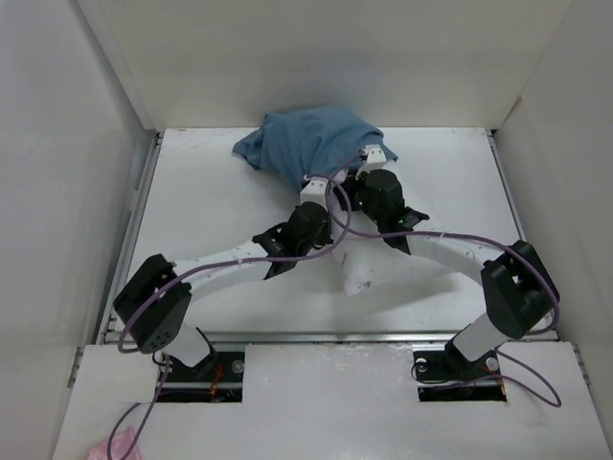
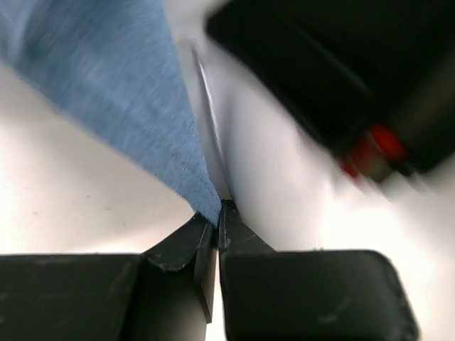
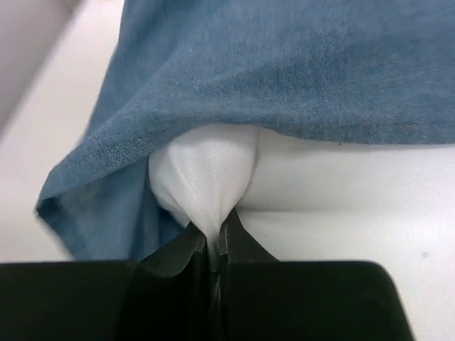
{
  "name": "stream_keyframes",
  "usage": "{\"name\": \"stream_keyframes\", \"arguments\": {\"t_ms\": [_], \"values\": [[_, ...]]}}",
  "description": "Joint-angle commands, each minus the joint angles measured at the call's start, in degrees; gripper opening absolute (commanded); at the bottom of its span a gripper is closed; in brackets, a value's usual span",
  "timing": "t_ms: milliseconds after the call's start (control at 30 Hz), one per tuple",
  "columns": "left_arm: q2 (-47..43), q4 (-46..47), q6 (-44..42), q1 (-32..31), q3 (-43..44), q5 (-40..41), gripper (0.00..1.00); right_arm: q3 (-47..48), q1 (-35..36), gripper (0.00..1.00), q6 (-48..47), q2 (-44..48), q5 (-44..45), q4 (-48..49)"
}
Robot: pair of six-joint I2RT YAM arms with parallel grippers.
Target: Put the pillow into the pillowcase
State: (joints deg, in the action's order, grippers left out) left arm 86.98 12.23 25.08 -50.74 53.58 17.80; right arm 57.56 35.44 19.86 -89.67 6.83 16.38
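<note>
The pillow [image 3: 202, 174] is sticking out under the pillowcase's hem, so the robot will move its right gripper left in the top view and a little outward, and let go of the pillow.
The blue pillowcase [image 1: 311, 142] lies bunched and bulging at the back middle of the table. The white pillow [image 3: 202, 174] pokes out from under its hem; most of it is hidden by the cloth and the arms. A white corner [image 1: 356, 278] shows below the arms. My left gripper [image 2: 217, 213] is shut on the edge of the pillowcase [image 2: 121, 85], at its near side [image 1: 313, 182]. My right gripper [image 3: 217, 238] is shut on a pinch of pillow fabric just under the pillowcase [image 3: 284, 64], at its near right corner [image 1: 374, 155].
White walls enclose the table [image 1: 211, 211] at the left, back and right. The two arms come close together in the middle. The right arm's black wrist [image 2: 341, 78] sits close beside my left gripper.
</note>
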Motion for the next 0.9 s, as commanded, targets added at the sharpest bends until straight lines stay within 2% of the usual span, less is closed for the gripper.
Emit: {"name": "stream_keyframes", "arguments": {"t_ms": [0,67,167,267,333,467,600,667,700,733,767,800,833,867], "values": [[-7.7,-1.0,0.4,-4.0,-1.7,-7.1,0.00,0.4,1.4,0.00,5.6,0.9,5.4,35.6],[-10.1,-3.9,1.4,-5.7,-1.7,-7.9,0.00,1.9,2.2,0.00,6.2,-0.8,12.6,38.4],[-15.1,-5.4,1.4,-8.6,-3.0,-13.3,0.00,3.1,2.7,0.00,6.7,-6.7,16.0,48.5],[-18.2,-6.9,0.6,-9.2,-3.6,-19.4,0.00,7.8,4.5,0.00,6.7,-13.1,22.6,46.9],[-18.9,-6.9,0.6,-9.7,-4.1,-21.5,0.00,8.8,6.3,0.00,7.3,-16.3,24.2,45.0],[-17.6,-6.9,2.3,-9.7,-5.3,-24.9,0.00,7.7,7.6,0.00,10.6,-19.2,26.0,49.4],[-15.2,-5.7,5.2,-9.7,-7.4,-27.4,0.00,6.4,7.6,0.01,11.4,-18.6,21.7,46.3],[-14.5,-8.9,7.1,-9.7,-6.5,-24.0,0.00,3.5,7.6,0.22,11.4,-16.9,17.6,45.7],[-13.8,-13.1,7.1,-9.7,-4.3,-22.2,0.08,2.6,7.6,0.48,11.4,-14.2,15.9,43.4],[-13.8,-15.4,7.9,-9.7,-3.0,-18.2,0.26,1.7,7.6,0.61,10.4,-12.5,13.8,41.5],[-13.8,-17.4,7.9,-9.7,-1.7,-16.6,0.45,0.4,7.6,0.69,10.4,-10.6,10.0,39.0],[-13.8,-20.6,7.4,-9.7,0.9,-15.3,0.75,-0.2,7.6,0.82,9.8,-7.1,8.0,36.7],[-13.8,-22.1,6.4,-9.7,2.1,-12.7,0.85,-0.2,7.6,0.88,8.5,-5.4,6.4,32.4],[-14.3,-23.5,5.6,-9.7,3.4,-11.7,0.89,-0.2,7.6,0.94,7.8,-3.7,4.4,28.8]]}}
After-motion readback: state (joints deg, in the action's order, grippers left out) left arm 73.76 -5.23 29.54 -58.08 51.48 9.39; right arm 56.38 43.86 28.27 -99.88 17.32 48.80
